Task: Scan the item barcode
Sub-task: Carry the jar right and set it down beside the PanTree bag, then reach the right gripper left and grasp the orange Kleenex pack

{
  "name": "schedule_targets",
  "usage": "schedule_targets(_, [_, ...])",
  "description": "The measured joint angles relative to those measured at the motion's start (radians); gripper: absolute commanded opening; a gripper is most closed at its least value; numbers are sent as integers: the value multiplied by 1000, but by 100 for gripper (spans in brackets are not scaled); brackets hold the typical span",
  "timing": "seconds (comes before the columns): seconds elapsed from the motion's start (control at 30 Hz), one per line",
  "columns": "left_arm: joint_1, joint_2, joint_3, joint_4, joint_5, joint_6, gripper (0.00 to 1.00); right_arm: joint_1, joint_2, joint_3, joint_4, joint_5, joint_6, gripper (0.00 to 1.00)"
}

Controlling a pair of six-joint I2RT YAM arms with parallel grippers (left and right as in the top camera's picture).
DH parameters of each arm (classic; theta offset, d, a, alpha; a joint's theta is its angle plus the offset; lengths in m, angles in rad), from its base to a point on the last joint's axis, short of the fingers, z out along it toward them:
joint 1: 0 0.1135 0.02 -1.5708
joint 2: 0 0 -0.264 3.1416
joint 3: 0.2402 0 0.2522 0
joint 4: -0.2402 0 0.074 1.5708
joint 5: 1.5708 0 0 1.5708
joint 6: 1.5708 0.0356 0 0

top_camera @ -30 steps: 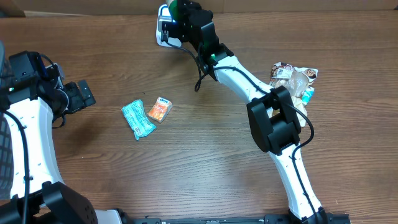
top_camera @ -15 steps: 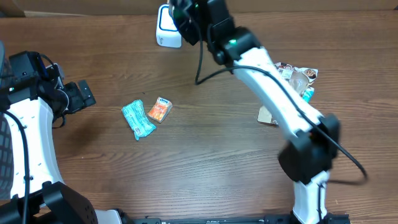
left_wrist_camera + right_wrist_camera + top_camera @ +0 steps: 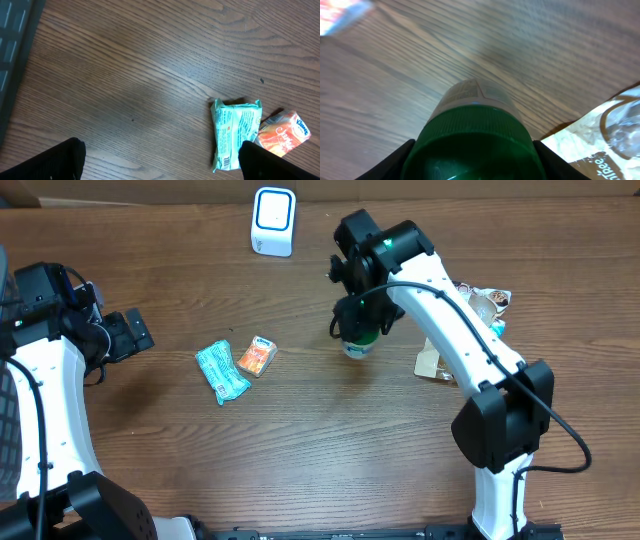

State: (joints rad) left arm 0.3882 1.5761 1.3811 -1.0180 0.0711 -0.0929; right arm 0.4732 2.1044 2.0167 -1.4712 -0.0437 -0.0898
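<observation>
The bottle hangs above the table, so my right gripper will next move toward the pile of wrapped items and down, and release it on bare wood beside the pile.
A bottle with a green cap [image 3: 358,342] hangs cap-up near the table's middle, and my right gripper [image 3: 360,328] is shut on its cap. In the right wrist view the green cap [image 3: 475,140] fills the space between the two black fingers of the right gripper [image 3: 475,162], with the bottle's pale label below pointing at the wood. The white scanner [image 3: 273,220] stands at the back edge, well apart from the bottle. My left gripper [image 3: 138,332] is at the far left, open and with nothing in it [image 3: 160,162].
A teal packet [image 3: 222,372] and an orange tissue pack [image 3: 257,357] lie side by side left of centre; the left wrist view shows both, the teal packet [image 3: 235,132] and the tissue pack [image 3: 283,132]. A pile of wrapped items [image 3: 480,305] lies at the right, close to the bottle.
My right arm has swung away from the scanner at the back and come forward and down to the table's middle, the bottle still in its grip. The left arm has not moved.
</observation>
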Motion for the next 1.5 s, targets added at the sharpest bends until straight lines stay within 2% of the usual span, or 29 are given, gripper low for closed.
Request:
schedule_targets(0.3, [0, 0, 0, 0, 0, 0, 100, -208, 3, -198, 85, -1, 46, 24])
schedule_targets(0.43, [0, 0, 0, 0, 0, 0, 100, -275, 3, -266, 177, 0, 55, 25])
schedule_targets(0.5, [0, 0, 0, 0, 0, 0, 100, -293, 2, -291, 210, -2, 57, 35])
schedule_targets(0.57, [0, 0, 0, 0, 0, 0, 100, -294, 0, -294, 222, -2, 58, 64])
schedule_targets(0.7, [0, 0, 0, 0, 0, 0, 100, -294, 0, -311, 229, -2, 64, 79])
schedule_targets(0.73, [0, 0, 0, 0, 0, 0, 100, -294, 0, -314, 229, -1, 63, 86])
schedule_targets(0.77, [0, 0, 0, 0, 0, 0, 100, -294, 0, -315, 228, -1, 61, 97])
schedule_targets(0.8, [0, 0, 0, 0, 0, 0, 100, -294, 0, -315, 229, -1, 63, 100])
schedule_targets(1.0, [0, 0, 0, 0, 0, 0, 100, -294, 0, -271, 176, 0, 64, 100])
schedule_targets(1.13, [0, 0, 0, 0, 0, 0, 100, -294, -52, -115, 101, -12, 74, 100])
schedule_targets(1.2, [0, 0, 0, 0, 0, 0, 100, -290, -107, -56, 113, -71, 79, 100])
schedule_targets(1.3, [0, 0, 0, 0, 0, 0, 100, -283, -143, -39, 216, -290, 82, 100])
schedule_targets(1.33, [0, 0, 0, 0, 0, 0, 100, -278, -143, -39, 238, -333, 84, 98])
schedule_targets(1.4, [0, 0, 0, 0, 0, 0, 100, -251, -142, -53, 313, -426, 90, 84])
schedule_targets(1.5, [0, 0, 0, 1, 0, 0, 100, -183, -142, -94, 413, -482, 131, 79])
